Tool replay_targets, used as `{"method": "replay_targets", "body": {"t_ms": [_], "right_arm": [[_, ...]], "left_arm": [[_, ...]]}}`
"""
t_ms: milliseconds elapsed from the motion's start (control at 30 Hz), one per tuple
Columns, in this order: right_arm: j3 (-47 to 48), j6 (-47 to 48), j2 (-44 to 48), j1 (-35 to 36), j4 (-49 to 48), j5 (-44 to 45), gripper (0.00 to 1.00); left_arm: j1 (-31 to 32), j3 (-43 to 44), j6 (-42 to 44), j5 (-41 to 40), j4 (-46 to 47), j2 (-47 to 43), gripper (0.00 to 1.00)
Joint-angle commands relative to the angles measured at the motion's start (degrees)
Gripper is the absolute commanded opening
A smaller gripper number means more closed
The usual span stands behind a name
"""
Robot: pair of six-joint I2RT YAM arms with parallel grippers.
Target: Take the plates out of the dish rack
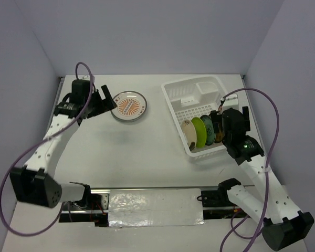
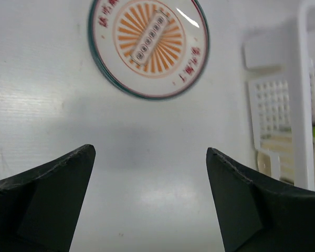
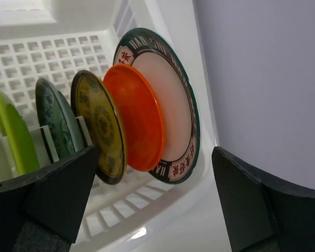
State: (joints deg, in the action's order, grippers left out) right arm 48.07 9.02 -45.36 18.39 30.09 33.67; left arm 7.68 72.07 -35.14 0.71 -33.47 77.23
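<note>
I will lower my right gripper over the plate's upper rim, with a finger on each side, and close on it. The teal-rimmed plate is the last one in the row, next to the rack's side.
The white dish rack stands at the right. Several plates stand upright in it: lime green, a green patterned one, an olive-yellow patterned one, orange-red and a teal-rimmed one with lettering. My right gripper hovers open over the rack's right end, with the orange-red and teal-rimmed plates showing between its fingers and touching neither. One plate with an orange sunburst lies flat on the table. My left gripper is open just left of it and holds nothing.
The rack's small side compartment is at its far end. Its white wall shows at the right of the left wrist view. Purple-grey walls enclose the table on the left, back and right.
</note>
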Motion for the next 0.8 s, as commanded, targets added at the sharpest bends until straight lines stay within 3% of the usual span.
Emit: {"method": "replay_targets", "body": {"t_ms": [0, 167, 333, 467, 533, 767], "right_arm": [[-2.0, 5.8, -0.9, -1.5, -11.9, 1.3, 0.95], [-2.9, 8.7, -5.3, -5.2, -17.9, 3.3, 0.88], [-2.7, 10.4, -7.5, -7.4, -21.4, 1.5, 0.86], [-2.5, 9.9, -11.1, -10.7, -21.6, -2.0, 0.74], [-2.3, 8.7, -11.9, -11.7, -21.5, -3.4, 0.63], [-2.8, 8.1, -14.4, -15.0, -22.8, -4.6, 0.53]], "left_arm": [[4.7, -6.1, 10.5, 0.7, -2.8, -9.3, 0.99], [6.6, -21.1, 12.6, 1.1, 2.3, -20.0, 0.99], [10.2, -20.7, 13.0, 1.7, 1.7, -19.5, 1.0], [11.8, -20.2, 13.0, 0.5, 0.6, -17.7, 1.0], [12.4, -20.4, 12.9, 0.4, 0.7, -17.7, 1.0], [14.6, -20.4, 12.6, -0.4, 0.4, -17.0, 1.0]]}}
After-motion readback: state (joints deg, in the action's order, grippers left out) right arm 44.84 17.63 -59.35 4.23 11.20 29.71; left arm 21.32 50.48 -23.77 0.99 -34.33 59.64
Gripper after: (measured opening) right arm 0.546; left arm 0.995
